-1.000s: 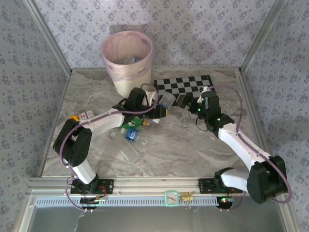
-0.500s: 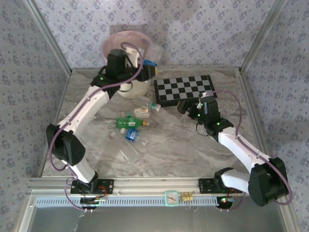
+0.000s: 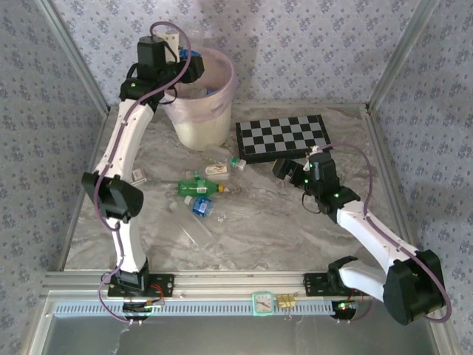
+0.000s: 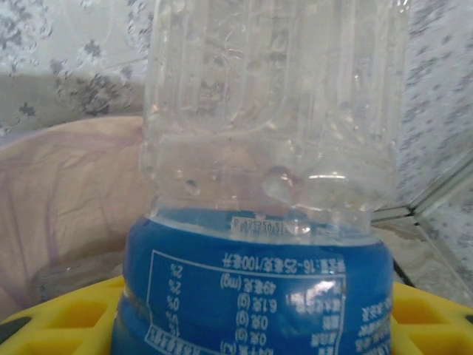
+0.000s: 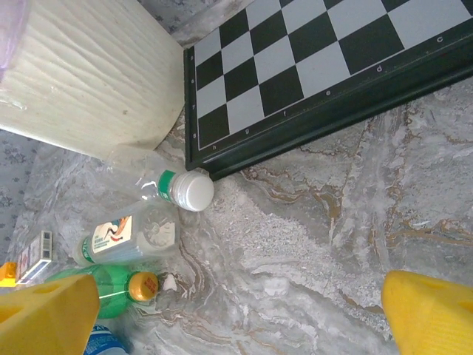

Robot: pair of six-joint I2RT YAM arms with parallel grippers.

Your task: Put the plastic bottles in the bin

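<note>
The bin's opening [image 3: 210,83] [image 4: 70,214] is below the clear bottle, which is still near the bin's rim, so my left gripper needs to swing toward the middle, tilt downward and let go of the clear bottle.
My left gripper [image 3: 191,70] is raised over the rim of the bin [image 3: 198,111] and shut on a clear plastic bottle with a blue label [image 4: 259,222]. That bottle stands close in front of the left wrist camera, with the bin's pinkish liner [image 4: 70,200] behind it. Several more bottles lie in the middle of the table: a green one with a yellow cap [image 3: 199,187], a clear labelled one [image 3: 218,170], a blue-labelled one [image 3: 201,205] and a flattened clear one [image 3: 194,231]. My right gripper [image 3: 284,171] hovers open just right of them. Below it lie a white-capped bottle [image 5: 185,190] and the green bottle [image 5: 122,292].
A black-and-white chessboard [image 3: 284,137] lies right of the bin, its corner close to the white-capped bottle. A small carton [image 3: 137,176] lies at the left beside the left arm. Aluminium frame posts and patterned walls enclose the table.
My left arm has lifted off the table with the blue-labelled bottle and swung up and back to the bin's rim. The right gripper has drifted slightly toward me and stayed open.
</note>
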